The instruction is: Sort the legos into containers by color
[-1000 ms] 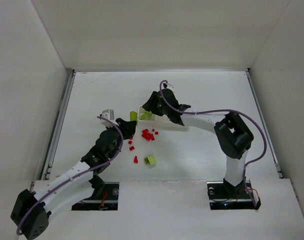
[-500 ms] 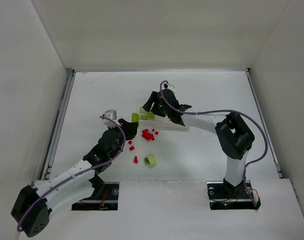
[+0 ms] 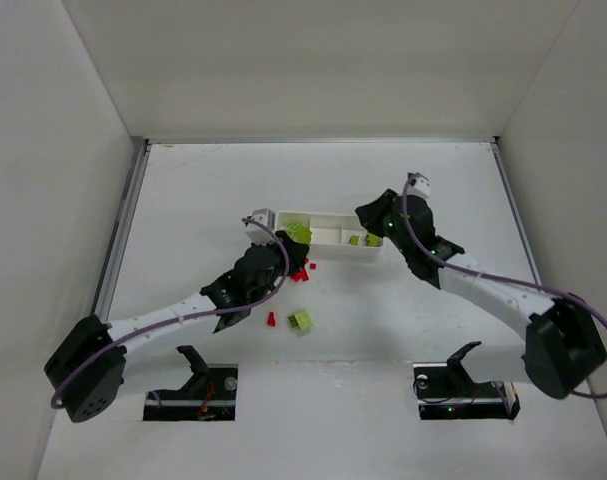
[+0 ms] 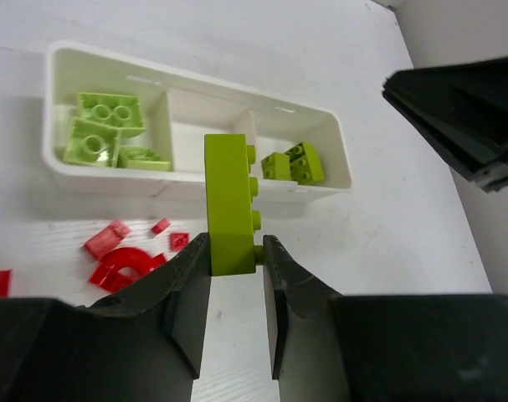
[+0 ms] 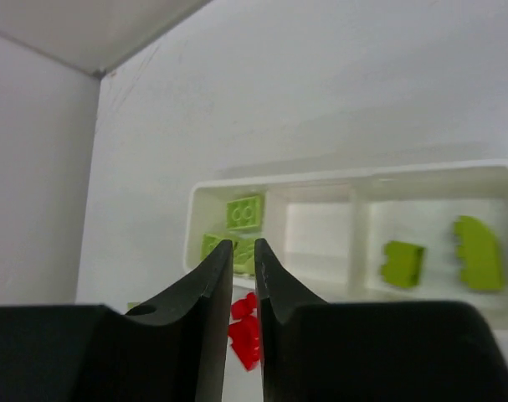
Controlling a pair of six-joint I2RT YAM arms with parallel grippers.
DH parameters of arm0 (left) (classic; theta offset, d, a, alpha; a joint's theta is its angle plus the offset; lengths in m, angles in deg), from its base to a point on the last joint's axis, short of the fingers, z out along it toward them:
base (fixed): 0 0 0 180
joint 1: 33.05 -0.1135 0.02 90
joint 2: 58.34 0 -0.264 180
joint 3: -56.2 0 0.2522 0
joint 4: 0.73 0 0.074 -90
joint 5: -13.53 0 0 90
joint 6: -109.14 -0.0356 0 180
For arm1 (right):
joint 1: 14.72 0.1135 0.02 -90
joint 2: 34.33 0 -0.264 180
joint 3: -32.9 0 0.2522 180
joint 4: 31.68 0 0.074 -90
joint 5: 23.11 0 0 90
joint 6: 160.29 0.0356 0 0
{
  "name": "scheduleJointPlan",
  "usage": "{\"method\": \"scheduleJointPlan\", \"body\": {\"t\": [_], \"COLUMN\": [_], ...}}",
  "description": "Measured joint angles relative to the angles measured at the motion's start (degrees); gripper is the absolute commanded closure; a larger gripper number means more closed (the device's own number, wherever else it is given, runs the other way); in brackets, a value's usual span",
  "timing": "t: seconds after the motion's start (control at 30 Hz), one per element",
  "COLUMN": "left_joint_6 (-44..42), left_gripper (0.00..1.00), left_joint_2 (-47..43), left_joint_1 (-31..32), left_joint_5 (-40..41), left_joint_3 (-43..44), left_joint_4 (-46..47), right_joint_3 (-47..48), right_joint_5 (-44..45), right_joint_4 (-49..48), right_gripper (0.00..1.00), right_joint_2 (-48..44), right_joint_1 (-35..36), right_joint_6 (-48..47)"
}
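My left gripper shifts toward the right in the top view next, over the container with smaller lime legos, and releases the lego among legos matching its color.
My left gripper (image 4: 237,251) is shut on a lime yellow-green lego (image 4: 230,205), held upright just in front of the white tray (image 4: 195,180). The tray's left container holds lime legos (image 4: 103,126), the right one has smaller lime legos (image 4: 294,163), and the middle one is bare. Red legos (image 4: 120,255) lie on the table before the tray. My right gripper (image 5: 243,251) is shut on nothing and hangs by the tray's (image 3: 330,235) right end. In the top view the left gripper (image 3: 281,258) is at the tray's front left corner and the right gripper (image 3: 375,215) is at its right end.
A loose lime lego (image 3: 302,320) and one red piece (image 3: 271,319) lie nearer the arm bases. More red pieces (image 3: 301,272) sit by the left gripper. White walls close the table on three sides.
My right gripper has left the tray's left end, swung to its right end, and shut. My left gripper has carried the lime lego rightward to the tray's front.
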Motion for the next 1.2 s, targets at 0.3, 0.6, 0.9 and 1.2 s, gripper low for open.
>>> {"method": "scheduleJointPlan", "body": {"t": [0.3,0.6,0.9,1.2], "left_joint_6": [-1.31,-2.71,-3.56,-3.78], "left_gripper": [0.81,0.8,0.79,0.56], "left_joint_2": [21.68,36.13,46.14,47.34], "left_joint_1": [3.61,4.42,5.18,5.16], "left_joint_5": [-1.9,-4.07,-5.33,-5.44], "left_joint_3": [16.2,29.51,37.42,38.62], "left_joint_4": [5.09,5.44,4.72,4.15], "right_joint_3": [-18.12,-26.51,-28.72,-28.74], "right_joint_5": [5.38,7.13,6.05,4.85], "right_joint_4": [0.09,0.52,0.7,0.94], "right_gripper": [0.54,0.44,0.42,0.42], "right_joint_2": [-19.04,-26.58,-34.49,-34.67], "right_joint_1": [-4.87,-6.05,-10.12,-10.64], "right_joint_6": [-0.48,-0.33,-0.07,-0.04]}}
